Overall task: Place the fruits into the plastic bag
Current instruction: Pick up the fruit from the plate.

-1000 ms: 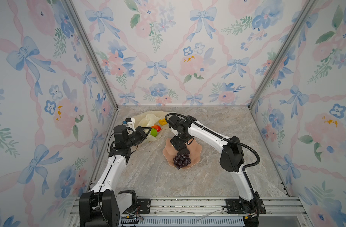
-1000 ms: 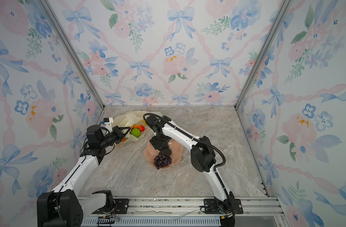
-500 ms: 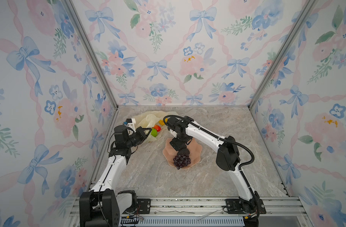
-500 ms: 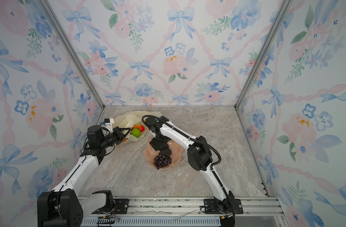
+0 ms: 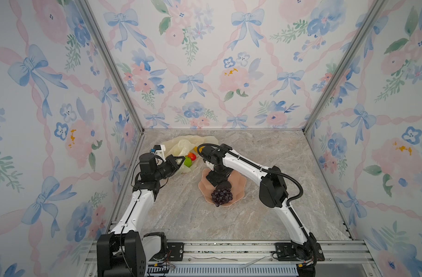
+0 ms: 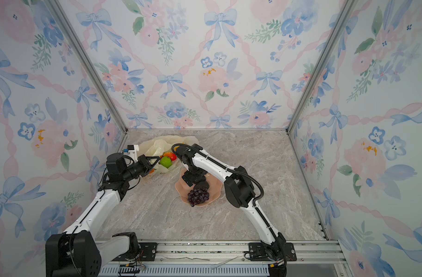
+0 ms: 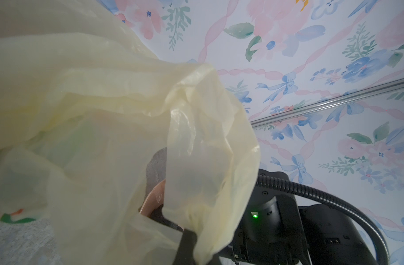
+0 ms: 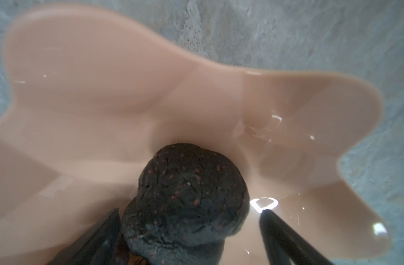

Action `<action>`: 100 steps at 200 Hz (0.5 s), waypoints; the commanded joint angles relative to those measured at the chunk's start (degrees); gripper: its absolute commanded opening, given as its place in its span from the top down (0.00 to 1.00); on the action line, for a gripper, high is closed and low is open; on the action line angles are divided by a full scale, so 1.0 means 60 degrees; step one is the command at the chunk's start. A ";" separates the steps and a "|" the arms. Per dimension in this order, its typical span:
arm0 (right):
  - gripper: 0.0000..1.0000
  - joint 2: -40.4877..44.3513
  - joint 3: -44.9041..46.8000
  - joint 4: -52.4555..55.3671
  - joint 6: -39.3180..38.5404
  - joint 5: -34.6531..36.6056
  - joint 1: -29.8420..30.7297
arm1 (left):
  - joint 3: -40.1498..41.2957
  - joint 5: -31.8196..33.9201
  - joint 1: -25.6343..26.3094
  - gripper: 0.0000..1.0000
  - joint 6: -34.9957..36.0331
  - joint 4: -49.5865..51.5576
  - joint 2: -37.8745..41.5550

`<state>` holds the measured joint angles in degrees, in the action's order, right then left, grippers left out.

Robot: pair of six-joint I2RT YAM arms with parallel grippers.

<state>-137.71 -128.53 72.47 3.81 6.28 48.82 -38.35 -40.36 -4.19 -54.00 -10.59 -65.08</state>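
My right gripper has the farther black avocado (image 8: 193, 194) just below it, between its fingers. Next I will lower the gripper slightly deeper into the pink bowl and close on that fruit.
The pale-yellow plastic bag (image 5: 181, 145) (image 6: 157, 144) lies at the back left. My left gripper (image 5: 178, 160) (image 6: 153, 159) is shut on the bag's edge (image 7: 203, 229) and holds its mouth up. Inside lie a green fruit (image 5: 187, 162) (image 6: 165, 162) and a red-orange mango (image 5: 192, 156) (image 6: 171, 156). My right gripper (image 5: 217, 181) (image 8: 190, 210) hangs open in the pink bowl (image 5: 240, 189) (image 6: 216, 189), its fingers on either side of a black avocado (image 8: 189, 195) (image 5: 223, 185). One finger is close against the avocado and the other stands apart. A purple grape bunch (image 5: 221, 195) (image 6: 198, 195) lies in the bowl's near side.
The left wall stands close behind my left arm. The right arm's elbow (image 5: 272, 187) sits just right of the bowl. Bare marble table (image 5: 277, 148) stretches to the right and toward the front rail.
My right gripper has sunk a little deeper into the bowl around the avocado, and its elbow has drawn slightly left. The left arm and the bag have not moved.
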 commanded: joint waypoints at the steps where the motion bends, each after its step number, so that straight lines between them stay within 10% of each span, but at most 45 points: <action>1: 0.02 -0.0291 -0.0273 0.0264 -0.0032 0.0095 -0.0021 | 0.0152 -0.0039 -0.0064 1.00 0.0232 0.0082 0.0131; 100: 0.07 -0.0467 -0.0045 -0.0086 0.0333 -0.0033 -0.0310 | 0.0217 0.0025 -0.0079 1.00 0.0225 0.0196 0.0324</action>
<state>-139.37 -128.57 72.34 4.64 6.24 47.94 -37.91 -40.34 -4.19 -54.00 -10.09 -64.47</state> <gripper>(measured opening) 0.940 0.050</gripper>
